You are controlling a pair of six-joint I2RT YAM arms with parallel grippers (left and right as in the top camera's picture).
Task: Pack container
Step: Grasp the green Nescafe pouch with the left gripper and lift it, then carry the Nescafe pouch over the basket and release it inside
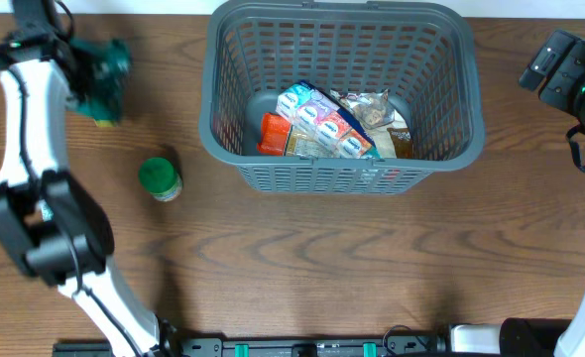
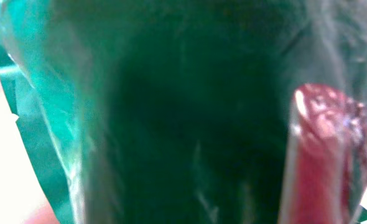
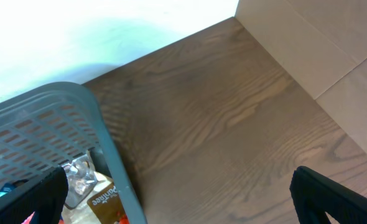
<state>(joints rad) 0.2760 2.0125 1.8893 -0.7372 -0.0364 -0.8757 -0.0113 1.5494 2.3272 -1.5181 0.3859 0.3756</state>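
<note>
The place at the basket's end by the orange packet (image 1: 274, 134) is free, so the left gripper should next go up, take the green packet (image 1: 102, 71) over the basket's rim, lower it there and let go.
The dark grey slotted basket (image 1: 324, 175) stands at the back centre of the wooden table. It holds several packets: a blue-edged multipack (image 1: 322, 121), an orange packet (image 1: 274, 134) and a clear bag of biscuits (image 1: 372, 107). My left gripper (image 1: 77, 67) is at the far left, shut on a crumpled green packet (image 1: 102, 71). That packet fills the left wrist view (image 2: 171, 112) and hides the fingers. My right gripper (image 3: 177, 202) is open and empty, to the right of the basket's corner (image 3: 106, 149), and shows in the overhead view (image 1: 548, 61).
A small jar with a green lid (image 1: 160, 178) stands on the table left of the basket. A pale board (image 3: 320, 43) lies at the table's far right edge.
</note>
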